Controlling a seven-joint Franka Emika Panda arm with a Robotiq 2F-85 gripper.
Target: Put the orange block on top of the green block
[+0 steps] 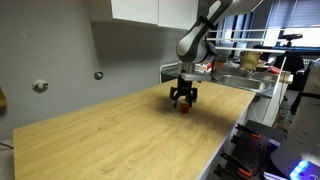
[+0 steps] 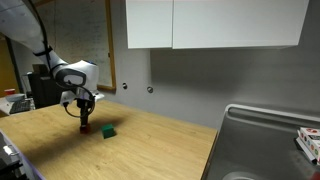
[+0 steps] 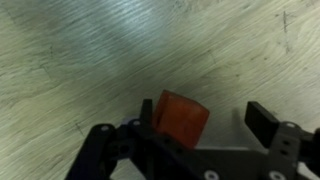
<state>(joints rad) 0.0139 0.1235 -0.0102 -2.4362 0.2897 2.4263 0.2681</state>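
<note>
My gripper is low with the orange block between its fingers, beside one and with a gap to the other. It will stay low next and close both fingers onto the sides of the orange block (image 3: 180, 118).
The orange block (image 3: 180, 118) is a small red-orange cube on the wooden table, and it shows under the gripper in both exterior views (image 1: 184, 109) (image 2: 85, 129). My gripper (image 3: 205, 115) is open and down around it: one finger is against the cube's side, the other stands apart with a gap. The gripper also shows in both exterior views (image 1: 183, 98) (image 2: 84, 120). The green block (image 2: 108, 131) is a small dark green cube on the table just beside the gripper. It is out of the wrist view, and I cannot make it out in the exterior view that faces the arm.
The wooden table (image 1: 110, 135) runs out to a metal sink (image 2: 265, 140) at one end, also seen behind the arm in an exterior view (image 1: 245, 82). A grey wall with cabinets (image 2: 210, 25) stands behind. Clutter sits beyond the sink (image 1: 250, 60).
</note>
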